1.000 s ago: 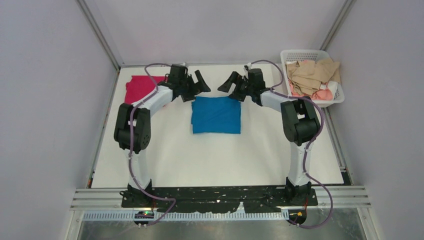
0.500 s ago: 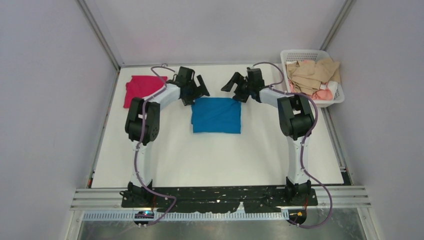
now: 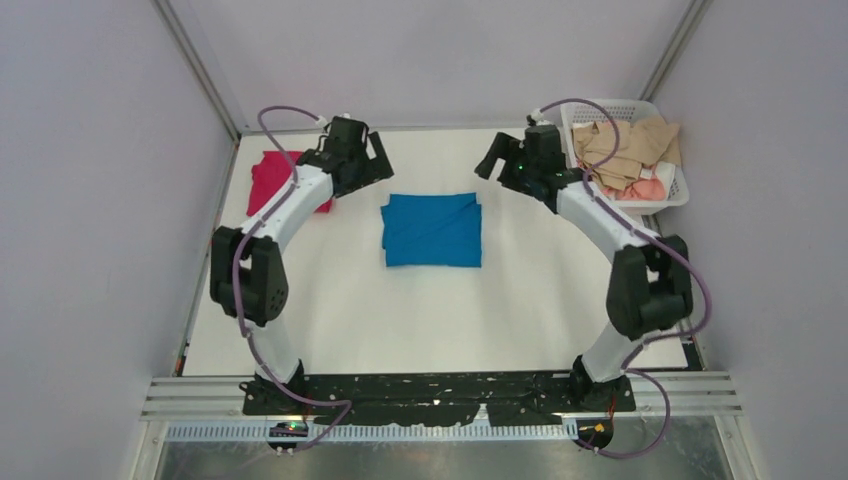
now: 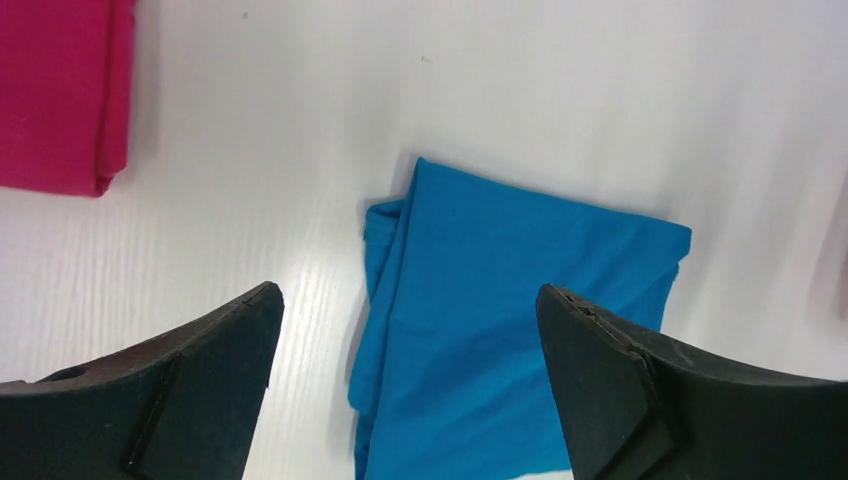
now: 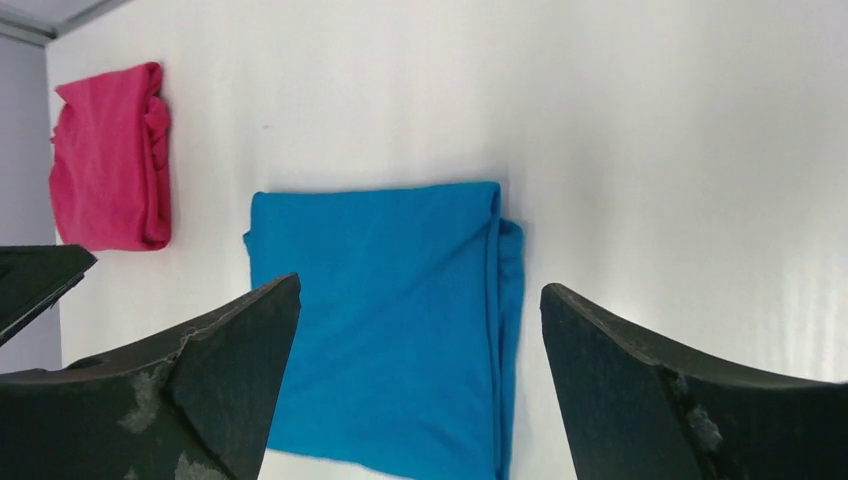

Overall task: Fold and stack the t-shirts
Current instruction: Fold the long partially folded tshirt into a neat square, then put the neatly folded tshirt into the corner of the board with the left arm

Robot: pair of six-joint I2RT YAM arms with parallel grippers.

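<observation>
The left gripper will next move down and back astride the blue shirt's edge by the magenta-red shirt, which lies below and back from the gripper, since folded layers stack there.
A bright blue t-shirt point(image 3: 432, 230) lies folded into a rectangle at the middle of the white table; it also shows in the left wrist view point(image 4: 500, 320) and the right wrist view point(image 5: 385, 320). A magenta-red t-shirt point(image 3: 270, 180) lies folded at the far left, partly hidden by my left arm; it shows too in the left wrist view point(image 4: 60, 95) and the right wrist view point(image 5: 110, 160). My left gripper point(image 3: 372, 160) is open and empty, up and left of the blue shirt. My right gripper point(image 3: 497, 160) is open and empty, up and right of it.
A white basket point(image 3: 600, 107) with tan and pink clothes stands at the far right corner. Grey walls enclose the table point(image 3: 430, 320) on the left, back and right.
Both grippers have drawn back from the blue shirt's far edge, the left one leftward, the right one rightward. Both arms' elbows have swung outward. The shirts have not moved.
</observation>
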